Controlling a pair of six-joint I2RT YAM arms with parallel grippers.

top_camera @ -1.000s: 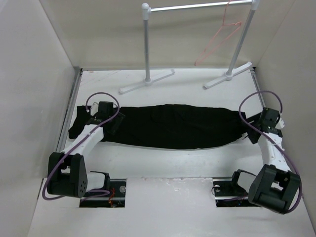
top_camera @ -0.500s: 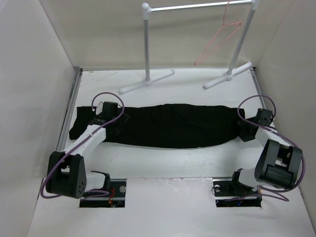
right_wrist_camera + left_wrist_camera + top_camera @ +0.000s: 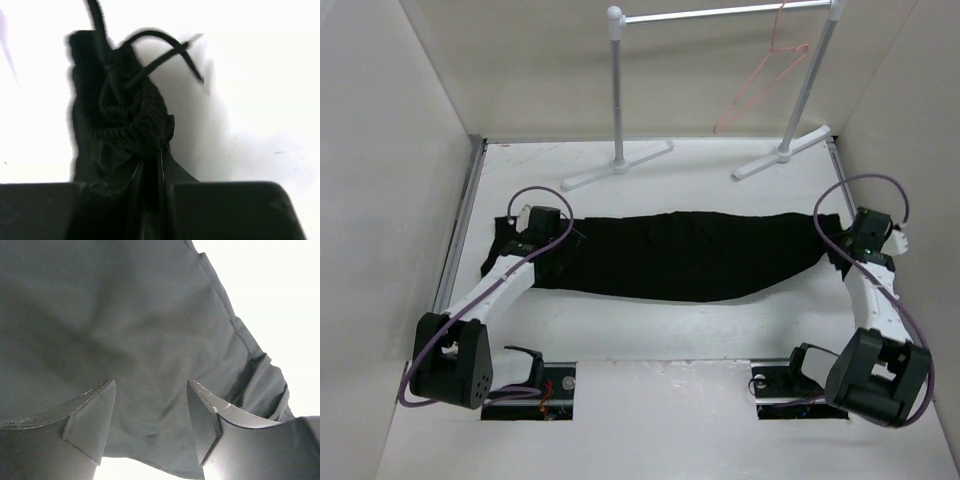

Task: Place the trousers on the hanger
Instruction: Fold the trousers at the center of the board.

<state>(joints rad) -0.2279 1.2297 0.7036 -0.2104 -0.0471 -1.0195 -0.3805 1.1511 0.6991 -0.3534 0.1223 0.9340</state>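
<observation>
The robot's right gripper should lift the waistband of the trousers, fold it over to the left in the top view, where the trousers' leg ends are, and let go of it.
The black trousers (image 3: pixel 680 255) lie stretched left to right across the white table. My left gripper (image 3: pixel 558 248) is over their left end. In the left wrist view it (image 3: pixel 150 415) stands open, the cloth (image 3: pixel 125 315) spread flat just beyond the fingertips and nothing pinched. My right gripper (image 3: pixel 842 257) is at the right end. The right wrist view shows it (image 3: pixel 152 165) shut on the bunched waistband (image 3: pixel 120 120), with drawstrings (image 3: pixel 160 50) trailing beyond. The pink hanger (image 3: pixel 765 85) hangs on the rack rail at the back right.
A white rack stands at the back: two posts (image 3: pixel 618 90) on long feet (image 3: pixel 620 165), joined by a top rail (image 3: pixel 720 12). Side walls close in on the left and right. Two cut-outs (image 3: pixel 530 385) sit by the arm bases.
My right gripper has closed on the waistband and drawn back to the right. The trousers have slid right, their left end included. My left gripper stays open over the cloth.
</observation>
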